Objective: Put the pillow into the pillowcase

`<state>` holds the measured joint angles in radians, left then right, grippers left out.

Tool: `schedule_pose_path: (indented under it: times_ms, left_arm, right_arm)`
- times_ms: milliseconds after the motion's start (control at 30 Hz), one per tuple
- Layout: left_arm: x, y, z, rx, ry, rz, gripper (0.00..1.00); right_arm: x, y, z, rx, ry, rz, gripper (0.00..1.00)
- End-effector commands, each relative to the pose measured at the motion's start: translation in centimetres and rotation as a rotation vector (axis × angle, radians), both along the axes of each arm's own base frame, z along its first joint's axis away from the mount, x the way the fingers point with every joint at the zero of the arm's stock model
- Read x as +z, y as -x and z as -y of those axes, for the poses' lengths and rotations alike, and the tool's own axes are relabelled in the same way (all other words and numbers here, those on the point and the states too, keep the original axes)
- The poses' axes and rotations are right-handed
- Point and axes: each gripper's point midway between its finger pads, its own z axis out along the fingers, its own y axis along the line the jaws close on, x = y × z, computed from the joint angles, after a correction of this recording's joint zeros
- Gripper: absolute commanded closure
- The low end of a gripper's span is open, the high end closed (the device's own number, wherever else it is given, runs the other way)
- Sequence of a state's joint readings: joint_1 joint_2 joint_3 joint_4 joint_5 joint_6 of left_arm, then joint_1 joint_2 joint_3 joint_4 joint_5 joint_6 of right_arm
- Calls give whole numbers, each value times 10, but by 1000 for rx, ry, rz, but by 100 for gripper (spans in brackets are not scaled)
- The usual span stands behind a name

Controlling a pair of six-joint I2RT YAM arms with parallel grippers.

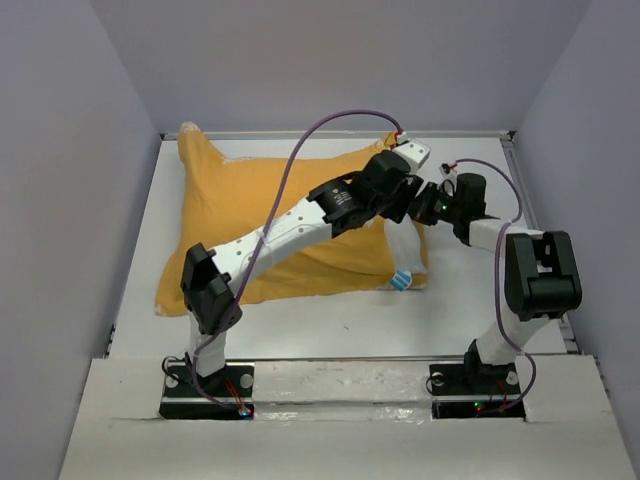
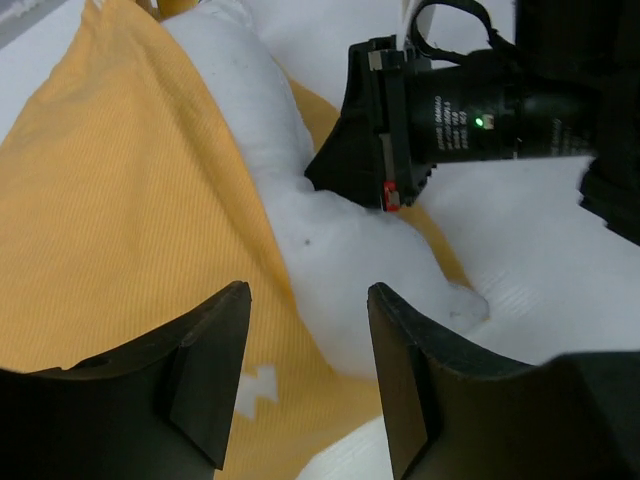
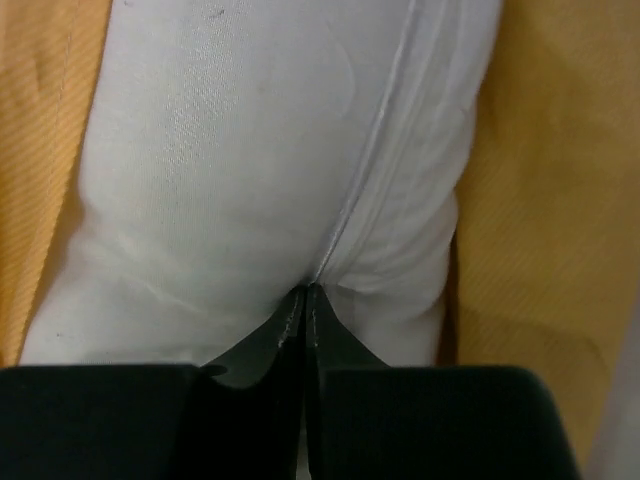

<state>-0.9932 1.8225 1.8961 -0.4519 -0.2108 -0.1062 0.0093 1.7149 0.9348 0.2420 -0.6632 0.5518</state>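
The end of the white pillow still sticks out past the pillowcase's opening, so my left gripper should move back and down to close on the white pillow's seamed edge.
The mustard-yellow pillowcase (image 1: 270,210) lies flat on the table, its opening at the right. The white pillow (image 1: 407,245) is mostly inside it; only its right end and blue-and-white tag (image 1: 402,279) stick out. My left gripper (image 1: 400,202) is open and empty, hovering over the pillowcase's edge (image 2: 120,200) and the exposed pillow (image 2: 330,240); its fingertips (image 2: 307,292) straddle that border. My right gripper (image 1: 430,205) is shut, and its tips (image 3: 305,290) press into the pillow's end seam (image 3: 230,150). Yellow fabric (image 3: 550,200) flanks the pillow on both sides. The right gripper also shows in the left wrist view (image 2: 320,178).
The white table (image 1: 330,320) has grey walls on the left, back and right. Both arms meet over the table's right side, their wrists close together. A purple cable (image 1: 300,150) loops above the left arm.
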Motion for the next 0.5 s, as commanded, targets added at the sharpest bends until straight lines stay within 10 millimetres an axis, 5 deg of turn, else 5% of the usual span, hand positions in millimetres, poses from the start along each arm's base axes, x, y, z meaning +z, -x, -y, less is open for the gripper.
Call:
schedule_pose_path:
  times_ms: [0, 167, 200, 233, 267, 333, 467]
  left_arm:
    - [-6, -14, -5, 86, -14, 26, 38]
    - [-14, -6, -41, 189, -16, 42, 35]
    - [-14, 2, -42, 185, -19, 46, 34]
    - [-17, 9, -51, 202, -29, 52, 33]
    - [-17, 14, -51, 202, -32, 51, 33]
    - [-25, 26, -54, 214, -71, 50, 31]
    - [-50, 39, -56, 197, -143, 21, 29]
  right_arm:
    - [33, 49, -61, 149, -156, 91, 100]
    - [74, 120, -105, 236, -157, 194, 96]
    - [67, 127, -99, 221, -123, 156, 69]
    - [82, 127, -90, 185, -77, 235, 41]
    - [84, 127, -82, 156, -29, 256, 32]
    - [91, 122, -53, 69, 68, 284, 30]
    - [94, 109, -16, -57, 137, 289, 53]
